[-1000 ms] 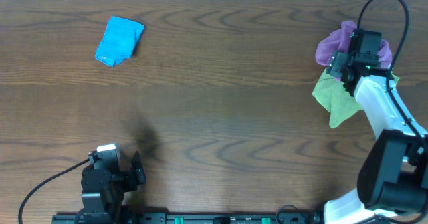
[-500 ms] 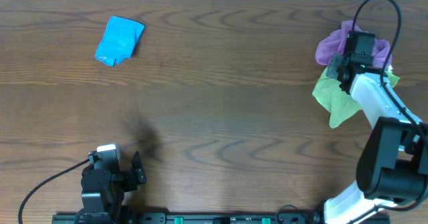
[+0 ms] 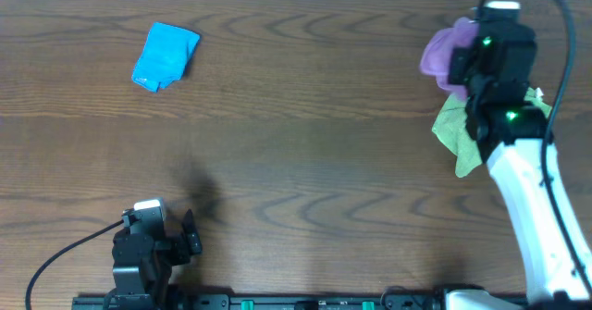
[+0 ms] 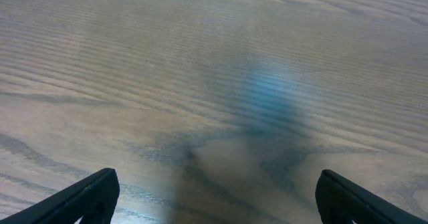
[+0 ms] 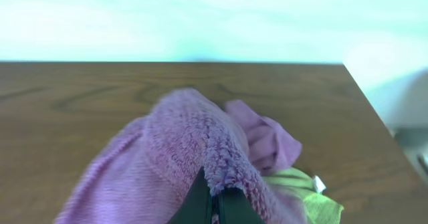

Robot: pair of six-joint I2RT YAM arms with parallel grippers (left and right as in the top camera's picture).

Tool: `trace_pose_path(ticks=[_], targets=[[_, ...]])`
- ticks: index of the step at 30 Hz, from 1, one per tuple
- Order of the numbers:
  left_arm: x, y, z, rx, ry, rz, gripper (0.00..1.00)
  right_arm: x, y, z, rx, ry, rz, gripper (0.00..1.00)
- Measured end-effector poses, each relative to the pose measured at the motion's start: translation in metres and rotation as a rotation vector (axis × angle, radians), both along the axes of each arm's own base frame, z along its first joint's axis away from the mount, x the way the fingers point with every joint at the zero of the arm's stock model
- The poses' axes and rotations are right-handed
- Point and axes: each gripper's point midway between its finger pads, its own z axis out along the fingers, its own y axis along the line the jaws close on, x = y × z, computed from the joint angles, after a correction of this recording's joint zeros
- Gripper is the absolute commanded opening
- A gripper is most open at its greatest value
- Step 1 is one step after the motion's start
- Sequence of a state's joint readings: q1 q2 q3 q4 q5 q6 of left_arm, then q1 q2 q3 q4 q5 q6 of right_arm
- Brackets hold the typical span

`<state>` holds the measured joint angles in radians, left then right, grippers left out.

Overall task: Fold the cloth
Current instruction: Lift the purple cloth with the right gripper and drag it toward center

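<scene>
My right gripper swings back and left in the overhead view next and releases the purple cloth's fold mid-table, on wood bare of the green cloth.
A fuzzy purple cloth at the table's far right hangs bunched from my right gripper, which is shut on a fold of it and holds it up. In the right wrist view the purple cloth drapes over the closed jaws of my right gripper. A crumpled green cloth lies just below it, and the green cloth peeks out under the purple one. My left gripper rests open at the near left, well away from every cloth; its fingers stand wide over bare wood.
A folded blue cloth lies at the far left. The table's back edge and right edge run close to the purple cloth, with a pale wall behind. The right arm reaches up along the right side.
The right gripper has shut on the purple cloth and risen with it, pulling it up and slightly left off the green cloth. The left arm has not moved.
</scene>
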<state>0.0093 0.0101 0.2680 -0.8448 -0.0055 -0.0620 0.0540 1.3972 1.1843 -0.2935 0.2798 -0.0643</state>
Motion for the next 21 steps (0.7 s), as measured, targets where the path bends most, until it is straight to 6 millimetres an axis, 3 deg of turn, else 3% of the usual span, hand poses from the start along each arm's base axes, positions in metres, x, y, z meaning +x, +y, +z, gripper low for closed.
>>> trace_pose_path(ticks=[12, 14, 21], targets=[[0.0, 0.0, 0.0, 0.0, 0.0, 0.0, 0.95, -0.065, 0.156, -0.004, -0.056, 0.117, 0.422, 0.01], [0.0, 0.0, 0.0, 0.0, 0.0, 0.0, 0.95, -0.085, 0.194, -0.006, -0.056, 0.128, 0.524, 0.01], [0.0, 0.0, 0.0, 0.0, 0.0, 0.0, 0.95, -0.147, 0.285, -0.006, -0.019, 0.131, 0.778, 0.02]])
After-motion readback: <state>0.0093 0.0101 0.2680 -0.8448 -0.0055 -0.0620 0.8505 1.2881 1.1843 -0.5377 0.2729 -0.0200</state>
